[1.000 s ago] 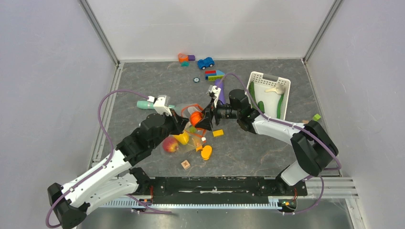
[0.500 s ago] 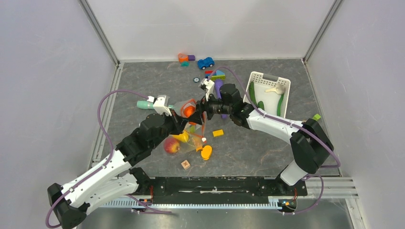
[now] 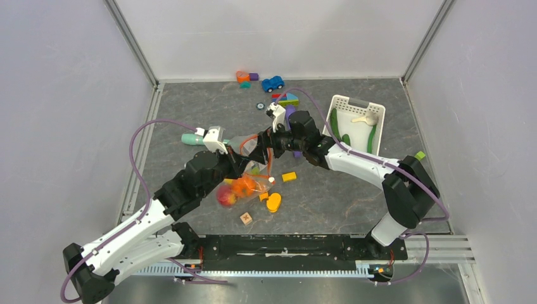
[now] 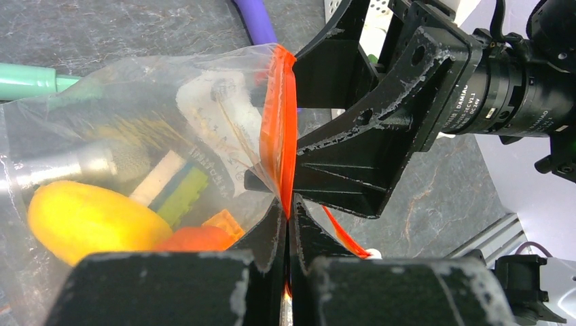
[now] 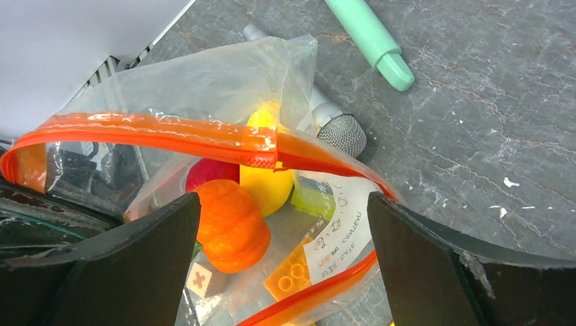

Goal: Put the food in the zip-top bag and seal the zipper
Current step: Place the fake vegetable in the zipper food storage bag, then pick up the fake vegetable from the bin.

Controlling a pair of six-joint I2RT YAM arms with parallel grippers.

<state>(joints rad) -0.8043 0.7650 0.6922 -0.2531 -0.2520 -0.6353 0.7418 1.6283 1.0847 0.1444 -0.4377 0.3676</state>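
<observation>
The right gripper moves to the right in the top view next, then down onto the basket's short middle cucumber (image 3: 346, 139), since that cucumber still lies unbagged.
The clear zip-top bag (image 5: 204, 81) hangs open under my right gripper (image 5: 282, 204), which is open and empty just above the bag's mouth. The orange pumpkin (image 5: 227, 224), yellow squash (image 5: 268, 180) and red fruit (image 5: 207, 171) lie inside, by the white label (image 5: 339, 238). My left gripper (image 4: 289, 210) is shut on the orange-red zipper (image 4: 278, 129) and holds the mouth up. In the top view the pumpkin (image 3: 240, 185) sits low in the bag, below my right gripper (image 3: 256, 147). Green cucumbers (image 3: 334, 120) and a white spoon (image 3: 366, 118) lie in the white basket (image 3: 354, 101).
An orange block (image 3: 273, 202), a yellow block (image 3: 289, 177) and a wooden cube (image 3: 246, 218) lie near the bag. A teal tool (image 3: 190, 139) and a purple tool (image 3: 291, 120) flank it. A blue car (image 3: 273, 83) and blocks (image 3: 244, 77) sit at the back.
My right gripper carried the orange pumpkin left over the bag's mouth and opened. The pumpkin has dropped into the bag. My left gripper kept its hold on the zipper.
</observation>
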